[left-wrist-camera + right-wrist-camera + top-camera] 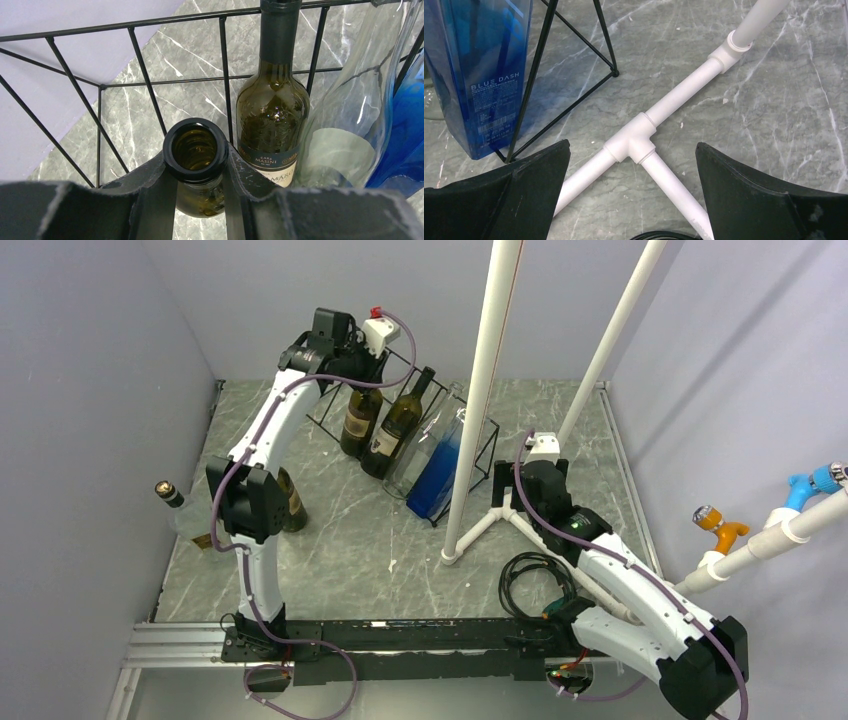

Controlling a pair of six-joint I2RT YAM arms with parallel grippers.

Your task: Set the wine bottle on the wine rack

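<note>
The neck of the bottle I am holding is still clear of the rack's top bar. My left gripper needs to go down toward that bar beside the second green bottle (272, 115) next and let go.
The black wire wine rack (482, 436) stands at the back of the table. My left gripper (352, 352) is shut on the neck of an olive-green wine bottle (360, 420), which leans in the rack's left part. In the left wrist view the bottle's open mouth (195, 149) sits between my fingers (145, 185), with the rack bars (150, 85) beyond. To its right lie a second green bottle (272, 115), a clear one (350, 110) and a blue one (405, 125). My right gripper (632, 145) is open over the white pipe foot, holding nothing.
A clear bottle with a dark cap (178, 508) and a dark bottle (293, 502) stand at the left by my left arm. Two white pipe posts (490, 390) rise from a stand (684, 90) right of the rack. A black cable coil (530, 580) lies near the right arm.
</note>
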